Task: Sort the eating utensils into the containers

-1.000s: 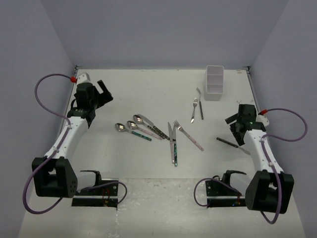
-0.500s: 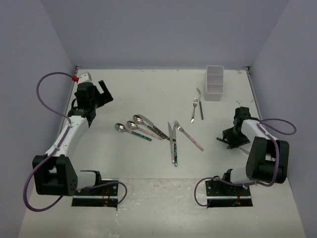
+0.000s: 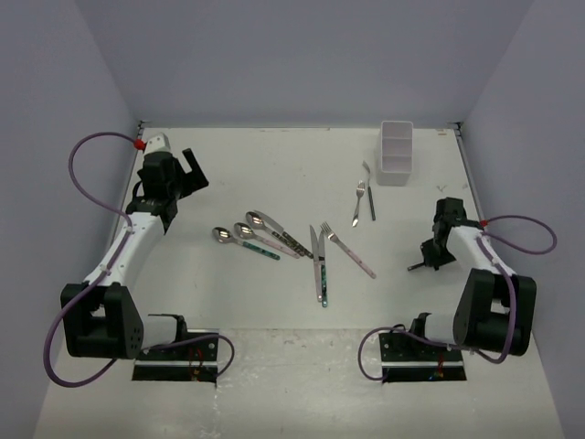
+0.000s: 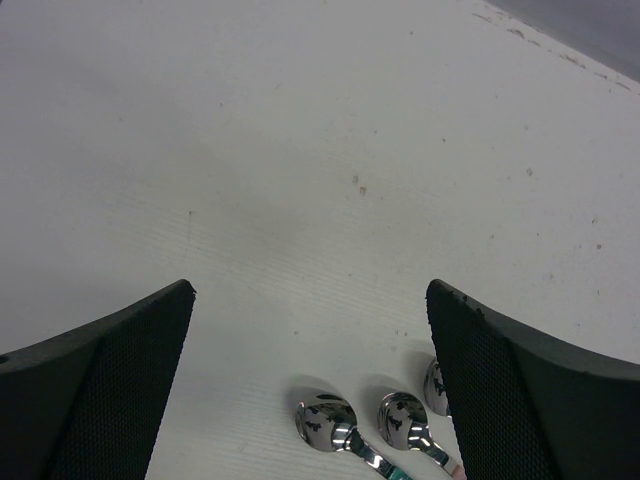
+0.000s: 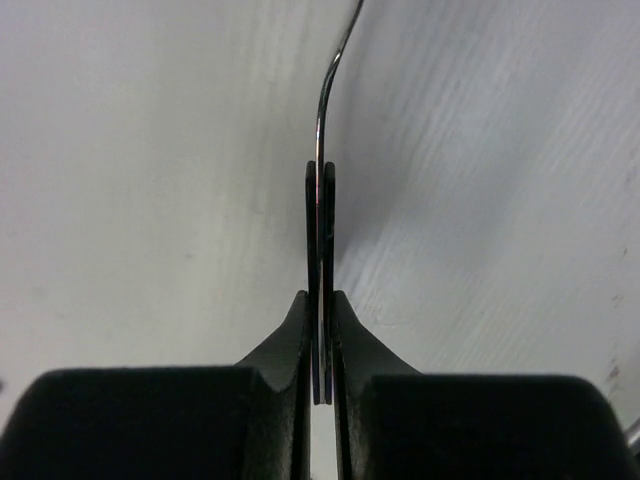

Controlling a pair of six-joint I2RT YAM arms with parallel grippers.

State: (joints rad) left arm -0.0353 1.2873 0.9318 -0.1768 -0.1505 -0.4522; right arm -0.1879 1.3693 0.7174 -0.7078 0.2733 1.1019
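Note:
My right gripper rises outward next, tilting up, then lowers the utensil over the container's far section [image 3: 397,131], since the white container at the back stands open and empty.
My right gripper [image 3: 436,253] is down at the table's right side, shut on a dark-handled utensil [image 3: 418,267] whose handle end sticks out to the left. In the right wrist view the fingers [image 5: 309,240] pinch the handle edge-on and its thin metal neck [image 5: 323,105] curves up beyond my right gripper [image 5: 320,172]. My left gripper [image 3: 188,170] hangs open high at the far left. Three spoons [image 4: 322,422] lie below the open left gripper [image 4: 310,290]. The white container [image 3: 396,153] stands upright at the back right.
On the table's middle lie three spoons [image 3: 245,230], three long knives [image 3: 317,262] and a pink-handled fork [image 3: 348,250]. A small fork [image 3: 358,202] and a slim dark utensil [image 3: 369,198] lie just before the container. Grey walls enclose the table.
My right arm dropped onto the dark-handled utensil and its jaws closed from open to shut on the handle, turning the utensil. The left arm stayed still.

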